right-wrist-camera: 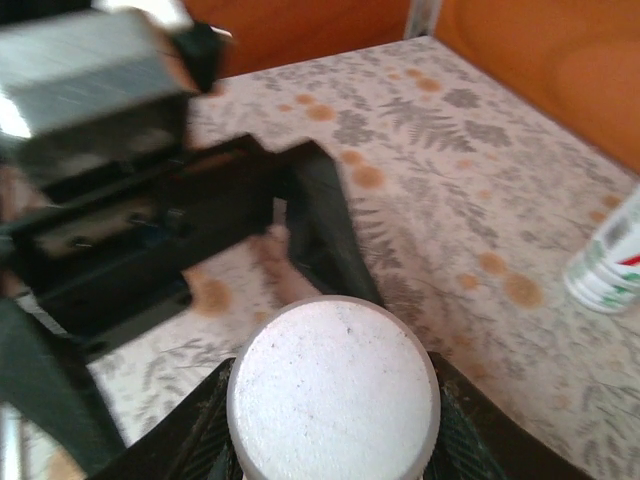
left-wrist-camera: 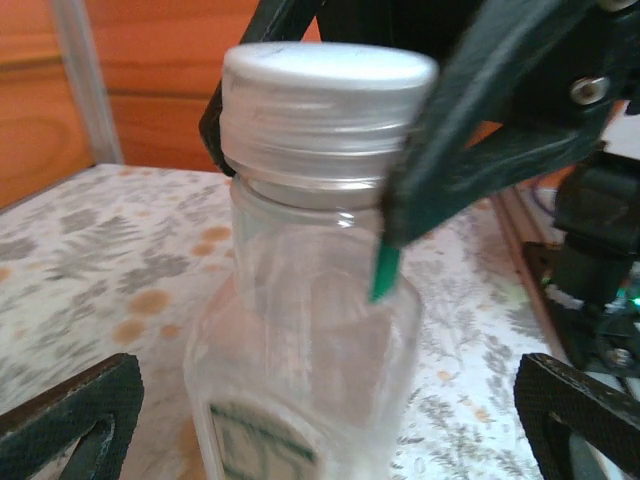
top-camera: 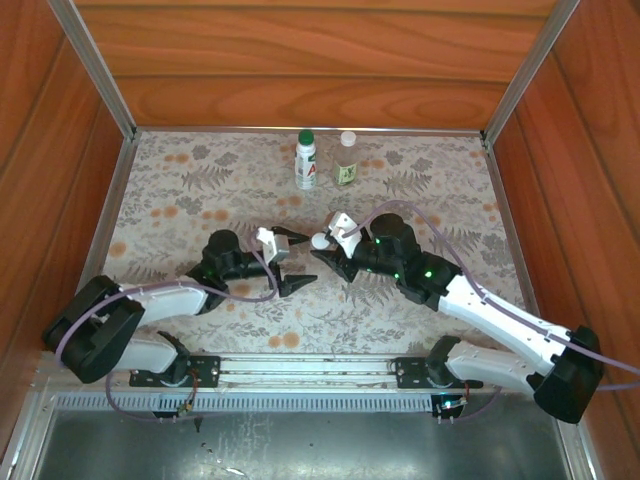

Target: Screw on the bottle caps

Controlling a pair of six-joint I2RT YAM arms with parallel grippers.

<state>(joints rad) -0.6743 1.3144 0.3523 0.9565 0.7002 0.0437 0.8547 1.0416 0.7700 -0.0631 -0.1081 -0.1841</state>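
My right gripper moves the capped bottle outward onto the bare cloth before the white bottle next and releases the cap, since that cloth lies outward.
A short clear bottle (left-wrist-camera: 300,330) is held up above the table with a white cap (left-wrist-camera: 325,100) on its neck. My right gripper (right-wrist-camera: 333,420) is shut on that cap (right-wrist-camera: 333,395), one finger on each side, seen from above at the cap (top-camera: 319,241). My left gripper (left-wrist-camera: 320,420) is open wide, its fingers (left-wrist-camera: 70,420) on either side of the bottle's body and apart from it. From above, the left gripper (top-camera: 295,262) faces the right gripper (top-camera: 325,252). At the back stand a white bottle (top-camera: 306,165) with a green cap (top-camera: 306,137) and a clear bottle (top-camera: 347,165) with a white cap (top-camera: 348,137).
A floral cloth (top-camera: 200,190) covers the table. Wooden walls (top-camera: 300,60) with metal corner posts close in the back and both sides. The white bottle (right-wrist-camera: 610,265) shows at the right edge of the right wrist view. A metal rail (top-camera: 310,370) carries the arm bases.
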